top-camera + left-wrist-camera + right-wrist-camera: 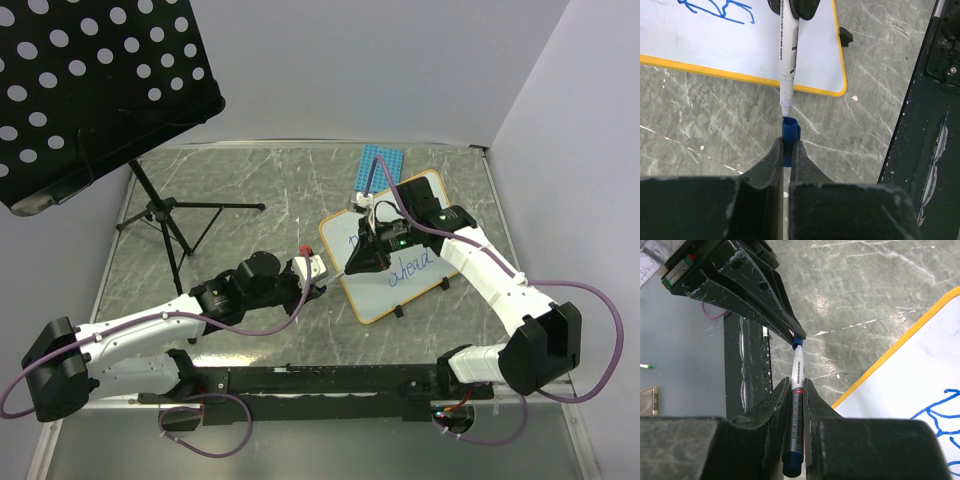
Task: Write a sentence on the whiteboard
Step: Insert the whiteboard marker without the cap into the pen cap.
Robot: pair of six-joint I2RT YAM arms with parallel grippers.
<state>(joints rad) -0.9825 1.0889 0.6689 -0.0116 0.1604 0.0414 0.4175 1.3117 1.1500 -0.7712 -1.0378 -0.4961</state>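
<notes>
The marker's cap will be released by my left gripper, which next goes left in the top view, then down onto the bare tabletop between whiteboard [372, 292] and music stand.
The whiteboard [372, 292] lies tilted right of centre, yellow-rimmed, with black clip feet. The sentence [410, 266] shows as blue cursive; my right arm covers part of it. Strokes of the sentence also appear in the left wrist view [720, 10] and the right wrist view [940, 415]. My right gripper [798, 382] is shut on a white-and-grey marker [796, 367], held off the board's left edge. My left gripper [786, 142] is shut on the blue cap [789, 126]. The marker [788, 45] points its tip at the cap's mouth, touching or nearly so.
A black perforated music stand [90, 90] on a tripod [165, 215] fills the back left. A blue studded plate [378, 165] lies behind the board. A black rail [320, 380] runs along the near edge. Grey walls close the sides.
</notes>
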